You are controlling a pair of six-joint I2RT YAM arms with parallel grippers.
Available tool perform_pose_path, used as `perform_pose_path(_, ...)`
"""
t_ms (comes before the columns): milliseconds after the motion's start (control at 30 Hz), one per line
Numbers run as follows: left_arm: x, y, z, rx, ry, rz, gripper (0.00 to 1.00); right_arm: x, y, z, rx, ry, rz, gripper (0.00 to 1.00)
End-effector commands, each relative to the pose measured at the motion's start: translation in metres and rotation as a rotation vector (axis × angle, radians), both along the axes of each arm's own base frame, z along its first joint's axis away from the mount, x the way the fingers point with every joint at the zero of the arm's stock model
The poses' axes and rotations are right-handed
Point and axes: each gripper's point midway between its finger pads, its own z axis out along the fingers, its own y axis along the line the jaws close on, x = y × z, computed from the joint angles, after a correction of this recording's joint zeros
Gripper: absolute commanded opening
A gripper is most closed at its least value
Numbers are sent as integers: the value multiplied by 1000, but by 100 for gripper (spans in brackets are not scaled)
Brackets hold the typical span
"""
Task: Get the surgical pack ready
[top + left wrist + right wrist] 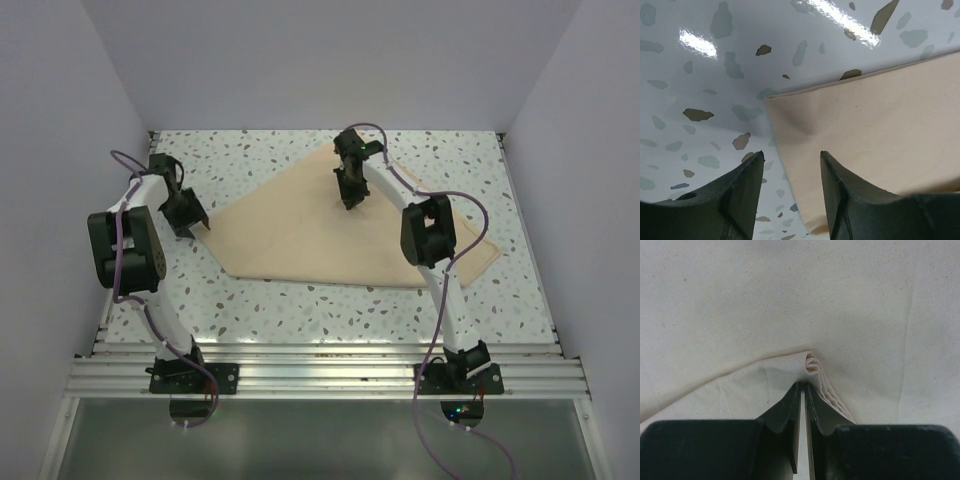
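Next, my left gripper lowers toward the table and closes on that corner (775,105), as the cloth's edge runs between its open fingers near the cloth's corner.
The tan-beige cloth (300,235) lies spread on the speckled table, folded over into an uneven shape. My right gripper (350,196) stands over the cloth's far middle and is shut on a bunched fold of it (812,365), with the jaws (804,386) almost touching. My left gripper (196,220) is open and empty just left of the cloth's left corner (220,222). In the left wrist view that corner (772,100) lies just ahead of the open fingers (791,156), and the cloth's edge runs between them. No tin, instruments or gauze are in view.
The speckled tabletop (300,300) is bounded by grey walls on the left, back and right. An aluminium rail (320,372) with both arm bases runs along the near edge. The right arm's cable (470,240) hangs over the cloth's right part.
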Motion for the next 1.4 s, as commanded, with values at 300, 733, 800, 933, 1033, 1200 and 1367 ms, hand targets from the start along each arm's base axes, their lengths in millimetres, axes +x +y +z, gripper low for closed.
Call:
perform_pose_path(300, -8, 10, -33, -18, 53, 15, 51, 3, -1, -29, 13, 49, -27, 13)
perform_pose_path(733, 19, -8, -26, -127, -63, -20, 0, -1, 2, -31, 28, 78, -33, 13)
perform_pose_path(800, 21, -10, -6, -125, -113, -25, 0, -2, 2, -32, 29, 82, -42, 13)
perform_pose_path(933, 29, -33, 49, -132, -246, -69, 0, -7, 0, -36, 24, 108, -64, 13)
perform_pose_path(1033, 34, -76, 93, -154, -338, -136, 0, -14, 5, -39, 91, 151, -99, 13)
perform_pose_path(1200, 42, -162, 155, -282, -443, -205, 0, -18, 9, -38, 182, 198, -154, 13)
perform_pose_path(1367, 40, -256, 191, -367, -471, -350, 0, -20, 4, -43, 291, 281, -256, 13)
